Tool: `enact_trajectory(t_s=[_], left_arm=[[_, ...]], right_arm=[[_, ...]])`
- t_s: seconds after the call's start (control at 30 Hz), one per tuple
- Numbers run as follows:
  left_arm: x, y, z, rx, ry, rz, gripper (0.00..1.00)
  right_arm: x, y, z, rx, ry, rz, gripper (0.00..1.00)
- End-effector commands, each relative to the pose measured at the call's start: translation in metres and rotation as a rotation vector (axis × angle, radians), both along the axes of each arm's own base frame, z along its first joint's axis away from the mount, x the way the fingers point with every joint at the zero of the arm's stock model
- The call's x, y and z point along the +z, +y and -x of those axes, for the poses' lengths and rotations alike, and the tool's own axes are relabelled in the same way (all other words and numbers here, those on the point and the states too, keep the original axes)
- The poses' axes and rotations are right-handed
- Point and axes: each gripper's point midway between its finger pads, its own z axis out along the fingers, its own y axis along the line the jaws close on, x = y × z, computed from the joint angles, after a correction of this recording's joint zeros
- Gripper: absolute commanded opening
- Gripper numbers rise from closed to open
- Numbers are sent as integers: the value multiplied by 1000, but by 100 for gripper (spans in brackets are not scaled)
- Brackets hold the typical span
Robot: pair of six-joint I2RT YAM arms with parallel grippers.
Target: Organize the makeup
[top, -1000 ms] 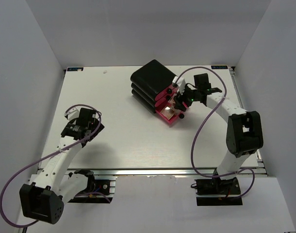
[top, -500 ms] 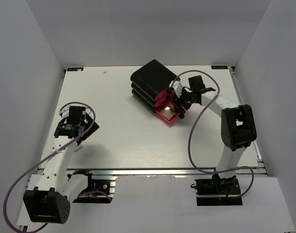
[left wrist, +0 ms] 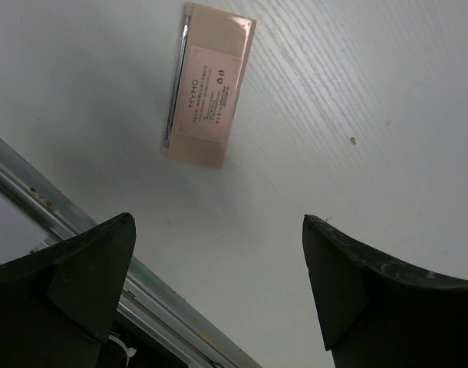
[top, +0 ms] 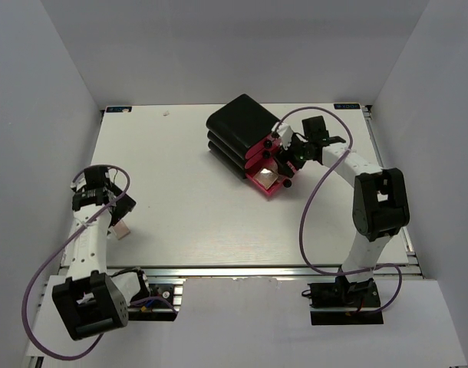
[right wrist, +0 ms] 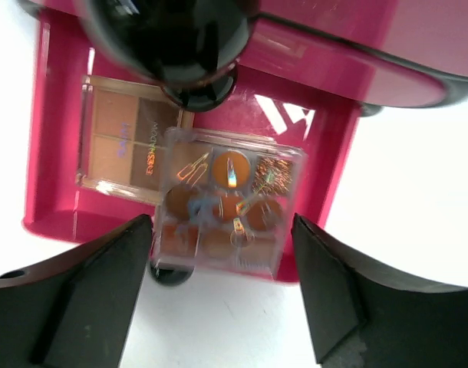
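Observation:
My left gripper lowers toward the palette next, to close across the long edges of the tan palette beside the label.
A tan flat palette with a printed label lies on the white table ahead of my left gripper, which is open, empty and apart from it. In the top view the palette lies near the table's front left, just beside the left gripper. My right gripper is open over the pulled-out pink drawer. A brown four-pan palette lies flat in the drawer. A clear palette with round orange pans rests tilted on the drawer's front edge, between the fingers.
The black three-drawer box stands at the back centre, its bottom pink drawer open towards the right gripper. A black round knob hangs over the drawer. The table's metal front rail runs close under the left fingers.
My left arm has swung left and back towards the table's front left corner. My right gripper has stayed over the open drawer with only a small shift.

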Motion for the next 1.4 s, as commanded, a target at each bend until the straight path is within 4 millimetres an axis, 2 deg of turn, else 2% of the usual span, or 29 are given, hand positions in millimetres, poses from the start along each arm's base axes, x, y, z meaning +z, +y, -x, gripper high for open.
enact_trajectory(t_s=[0.0,0.2,0.23,0.3,0.4,0.43,0.47,0.53,0.6,0.7,0.73,0.8,0.97,1.1,1.13,1.17,1.23,1.27,1.37], left_arm=[[-2,2,-5,-15,19,15,98],[-8,5,-15,7,29,54,98],[-7,5,-17,7,29,54,98],[0,12,-21,17,21,34,98],[7,20,-19,30,35,4,97],[6,24,-15,41,56,-15,96],[4,28,-12,55,70,-21,92],[-4,32,-6,63,112,-30,91],[-13,38,0,75,159,-33,94],[-27,40,-7,40,199,0,98],[-28,42,-11,31,205,4,98],[-43,42,-16,-7,251,37,98],[-73,36,-26,-137,303,103,98],[-93,38,-31,-166,326,118,96],[-96,38,-30,-165,334,123,95],[-101,37,-29,-165,338,130,87],[-106,35,-31,-157,332,142,79],[-109,34,-32,-140,321,146,69],[-107,34,-35,-113,285,139,48]], right_arm=[[40,1,2,1,-59,-85,80],[39,6,-3,3,-46,-118,85],[36,8,-3,0,-26,-125,85],[44,9,-7,-4,-32,-147,83],[65,6,-8,-10,-56,-226,74],[71,7,-1,3,-55,-264,62],[76,2,-2,-12,-64,-291,57],[81,-3,6,-11,-65,-337,53],[82,-4,12,-16,-57,-360,54],[83,-8,23,-26,-53,-389,60],[89,-8,27,-17,-64,-405,62],[90,-10,33,-25,-57,-422,63],[95,-16,35,-41,-40,-459,64],[99,-22,35,-52,-44,-462,64],[99,-23,35,-56,-40,-462,64],[99,-23,35,-57,-37,-462,64],[100,-26,35,-63,-37,-462,64],[101,-25,35,-64,-36,-462,64],[103,-28,33,-72,-38,-462,64]])
